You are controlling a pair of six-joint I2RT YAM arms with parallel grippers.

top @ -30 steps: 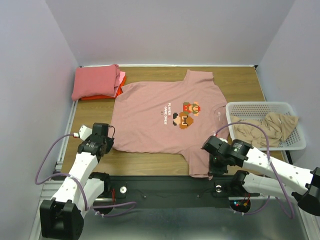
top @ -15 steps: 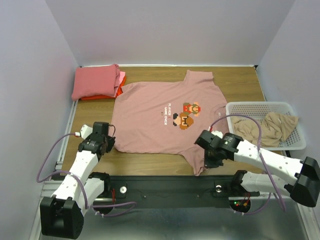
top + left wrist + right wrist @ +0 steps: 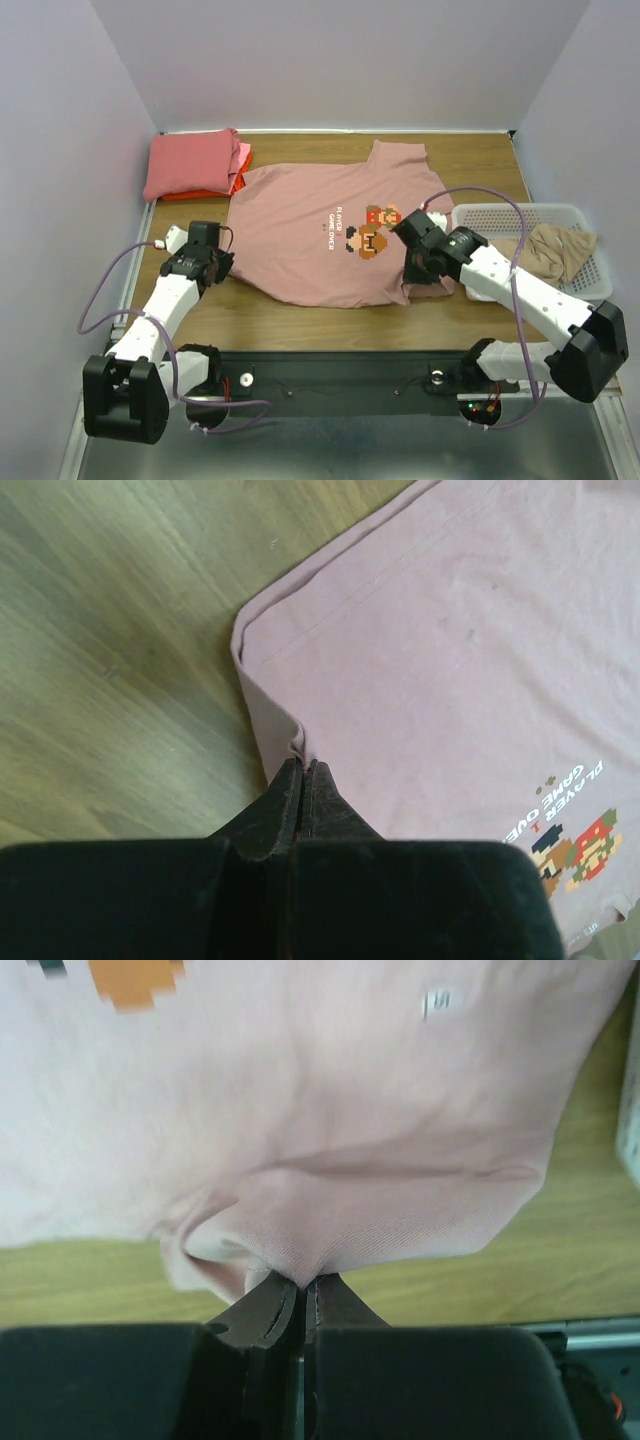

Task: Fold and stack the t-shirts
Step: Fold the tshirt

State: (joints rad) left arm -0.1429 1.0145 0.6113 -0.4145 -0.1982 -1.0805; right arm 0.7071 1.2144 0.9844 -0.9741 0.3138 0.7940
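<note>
The t-shirt's near side is still unfolded. So next I will carry the t-shirt's hem corner in my left gripper outward onto the t-shirt's cloth short of the stack (image 3: 241,220) (image 3: 362,645) and then let go of it.
A dusty pink t-shirt (image 3: 320,235) with a pixel-art print lies spread on the wooden table. My left gripper (image 3: 222,268) is shut on its near left hem, as the left wrist view (image 3: 302,765) shows. My right gripper (image 3: 418,270) is shut on the near sleeve, lifted and folded back over the shirt; the right wrist view (image 3: 303,1282) shows the bunched cloth (image 3: 380,1220) in its grip. Folded coral-red, pink and orange shirts (image 3: 192,163) are stacked at the far left. A tan shirt (image 3: 545,250) lies in the basket.
A white mesh basket (image 3: 575,213) stands at the right edge of the table. The wooden table (image 3: 480,165) has a metal rail along its near edge. Purple cables loop from both arms.
My right gripper has carried the near sleeve from the table's front edge up and over the shirt toward the print. My left gripper has shifted slightly up and right with the hem.
</note>
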